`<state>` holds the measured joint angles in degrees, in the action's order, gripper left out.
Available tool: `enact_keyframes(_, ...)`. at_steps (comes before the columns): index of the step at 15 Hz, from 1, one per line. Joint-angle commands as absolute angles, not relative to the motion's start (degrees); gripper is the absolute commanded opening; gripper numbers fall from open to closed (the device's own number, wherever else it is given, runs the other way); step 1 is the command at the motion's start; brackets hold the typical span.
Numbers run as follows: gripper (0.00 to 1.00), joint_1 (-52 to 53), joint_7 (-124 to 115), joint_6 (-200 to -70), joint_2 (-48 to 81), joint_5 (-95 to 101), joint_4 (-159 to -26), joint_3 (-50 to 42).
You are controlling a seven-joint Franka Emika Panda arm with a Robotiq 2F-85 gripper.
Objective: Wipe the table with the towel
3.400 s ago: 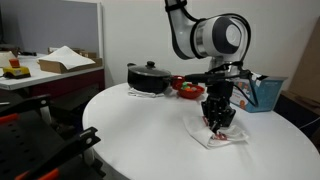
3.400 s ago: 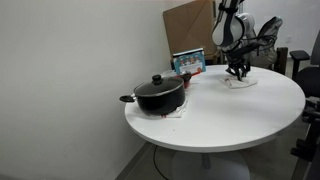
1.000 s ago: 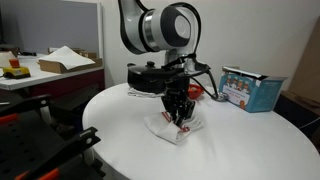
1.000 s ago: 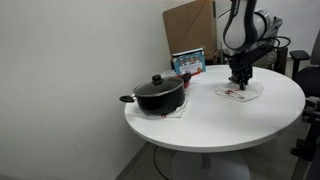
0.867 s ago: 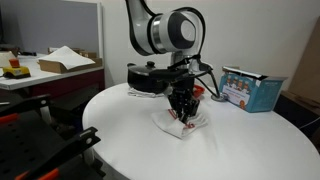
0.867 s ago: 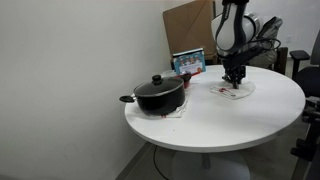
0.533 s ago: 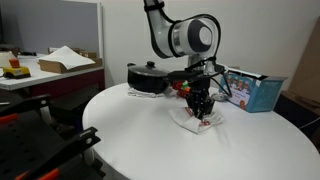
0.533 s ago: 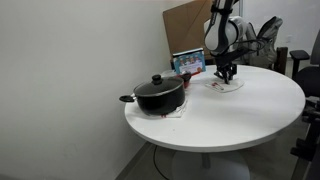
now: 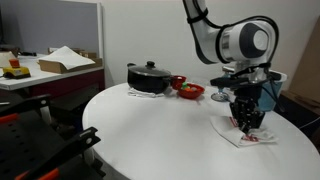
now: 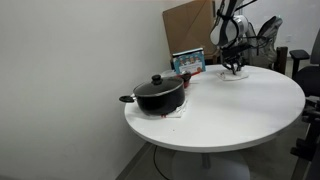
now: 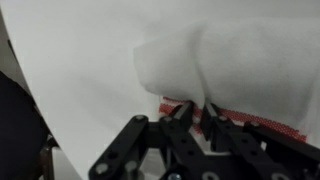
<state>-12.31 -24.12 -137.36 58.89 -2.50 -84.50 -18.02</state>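
Observation:
The towel pinched in my gripper should next slide a short way to my right and then back to my left on the table. It's too early for my gripper to release it, because the wiping isn't finished yet.
The towel (image 9: 250,135), white with red stripes, lies crumpled flat on the round white table (image 9: 160,130). My gripper (image 9: 245,122) points straight down onto it and is shut on a fold of the cloth. In the wrist view the two black fingertips (image 11: 186,112) pinch the towel (image 11: 230,65) right at its red stripe, and the gripper (image 11: 198,110) presses it against the table top (image 11: 80,70). In an exterior view the gripper (image 10: 234,69) and the towel (image 10: 236,74) sit at the far edge of the table (image 10: 230,110).
A black lidded pot (image 9: 150,77) stands at the back of the table, with a red bowl (image 9: 188,90) beside it. A blue box (image 9: 268,92) stands just behind the arm. A desk with a cardboard box (image 9: 62,60) lies beyond the table.
The gripper has dragged the towel across the table, a little farther from the pot. It stays shut on the cloth.

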Motion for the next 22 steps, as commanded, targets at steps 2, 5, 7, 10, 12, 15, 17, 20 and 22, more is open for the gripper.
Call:
enact_keyframes(2, 0.07, -19.93, -30.0, -128.48, 67.75, -5.99, -68.24, -19.94)
enact_keyframes(5, 0.07, -24.68, -31.99, -123.52, 72.21, -6.09, -60.07, -19.83)
enact_keyframes(7, 0.07, -25.5, -31.94, -120.77, 74.87, -5.22, -54.95, -19.04)
enact_keyframes(10, 0.07, -23.8, -30.24, -119.12, 75.42, -4.11, -53.58, -17.92)
enact_keyframes(12, 0.07, -21.4, -27.73, -120.51, 73.78, -3.06, -57.03, -16.85)
enact_keyframes(15, 0.07, -17.02, -23.03, -124.67, 69.79, -0.47, -65.83, -15.81)
enact_keyframes(17, 0.07, -14.35, -20.16, -127.73, 66.79, 1.93, -72.38, -15.78)
enact_keyframes(20, 0.07, -11.87, -15.53, -130.58, 62.95, 5.58, -80.19, -15.74)
enact_keyframes(22, 0.07, -10.79, -11.97, -131.81, 59.85, 7.33, -85.46, -15.48)
